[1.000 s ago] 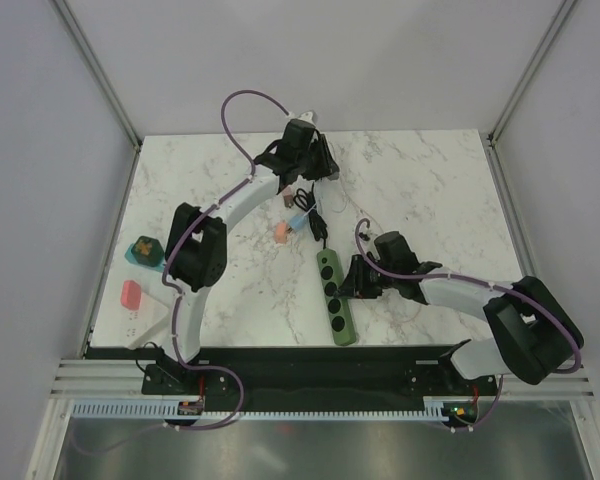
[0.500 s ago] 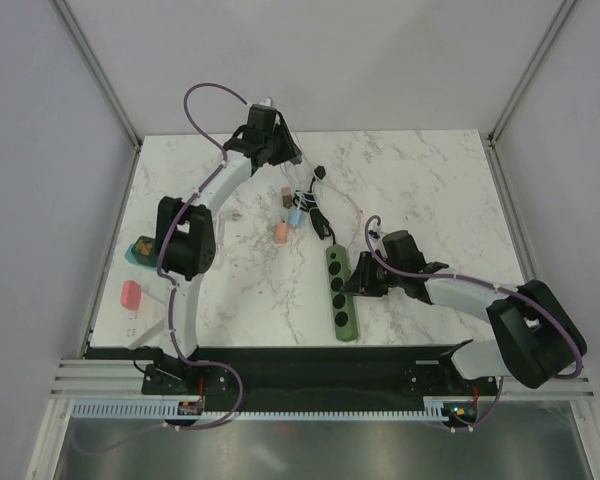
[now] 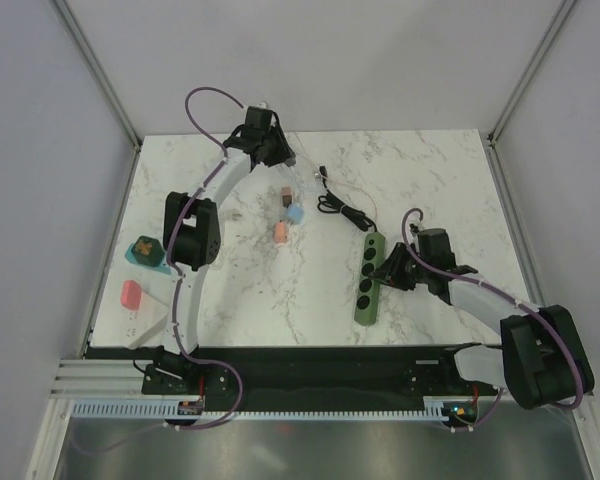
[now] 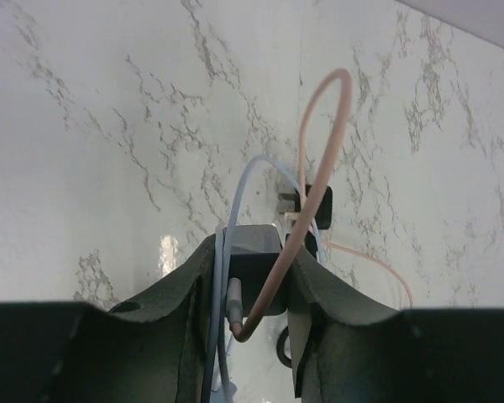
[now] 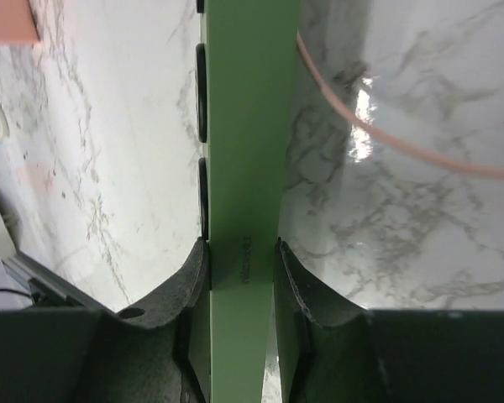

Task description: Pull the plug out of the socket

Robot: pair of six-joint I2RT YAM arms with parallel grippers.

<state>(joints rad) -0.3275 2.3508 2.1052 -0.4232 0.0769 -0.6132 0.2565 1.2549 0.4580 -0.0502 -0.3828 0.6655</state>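
The dark grey plug block [image 4: 256, 264] still hangs above the marble, so my left gripper will next move down and slightly back toward the far end of the brown adapter.
A green power strip [image 3: 368, 278] with several round sockets lies right of the table's middle. My right gripper [image 3: 392, 268] is shut on its side; in the right wrist view the strip [image 5: 245, 126] stands on edge between the fingers of the right gripper [image 5: 241, 252]. Its black cord [image 3: 342, 211] runs up-left to a black end plug [image 3: 323, 177]. My left gripper [image 3: 277, 157] is at the table's far side, shut on a dark grey plug block [image 4: 256, 264] in the left wrist view, with a pink cable [image 4: 319, 159] and a pale blue cable [image 4: 244, 189] attached. The left gripper [image 4: 256, 277] is above the marble.
Three small adapters lie below the left gripper: brown [image 3: 285, 193], blue [image 3: 294, 213], pink [image 3: 279, 232]. A teal block with an orange cross [image 3: 143, 250] and a pink block [image 3: 131, 294] sit at the left edge. A thin pink cable [image 5: 386, 143] passes beside the strip.
My right gripper has carried the green strip to the right and turned it. The black cord has stretched out. My left gripper moved left earlier and now holds almost still.
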